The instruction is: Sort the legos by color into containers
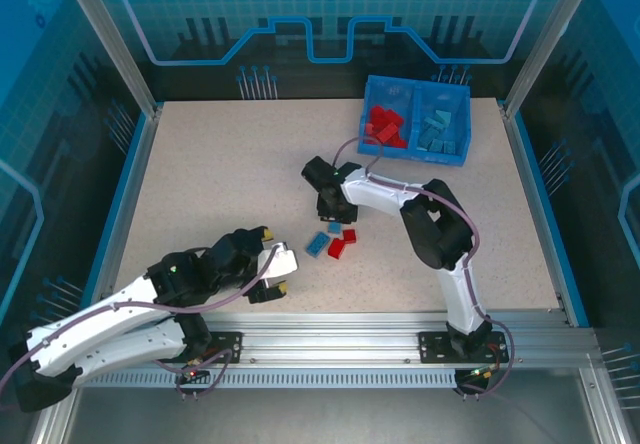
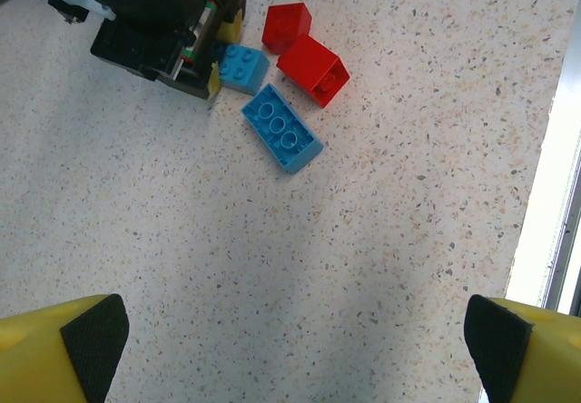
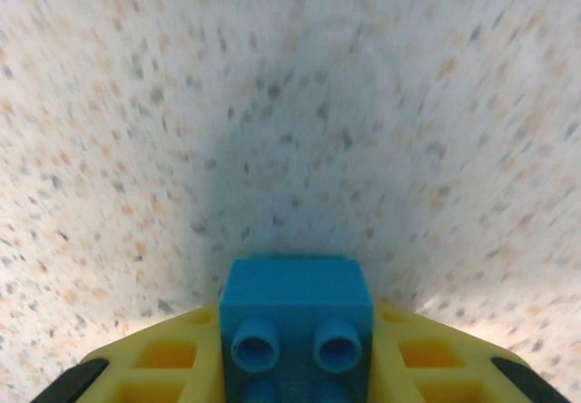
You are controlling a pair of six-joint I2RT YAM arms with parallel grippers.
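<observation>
I will lift my right gripper next and move it outward to release the light blue lego over the matching blue legos, as their section lies outward of it.
My right gripper is shut on a small light blue lego, held low over the speckled table. From above, that gripper stands mid-table beside a small cluster of legos. The held blue brick sits at its yellow fingers. Close by lie a longer blue brick and two red bricks. My left gripper is open with nothing between its fingers, to the left of the cluster. The blue bin stands at the back right, with red legos in its left compartment and blue legos in its right.
The right arm arches from its base over the table's right half. Blue rails and glass walls edge the table. An aluminium rail runs along the near edge. Bare tabletop lies at the back left.
</observation>
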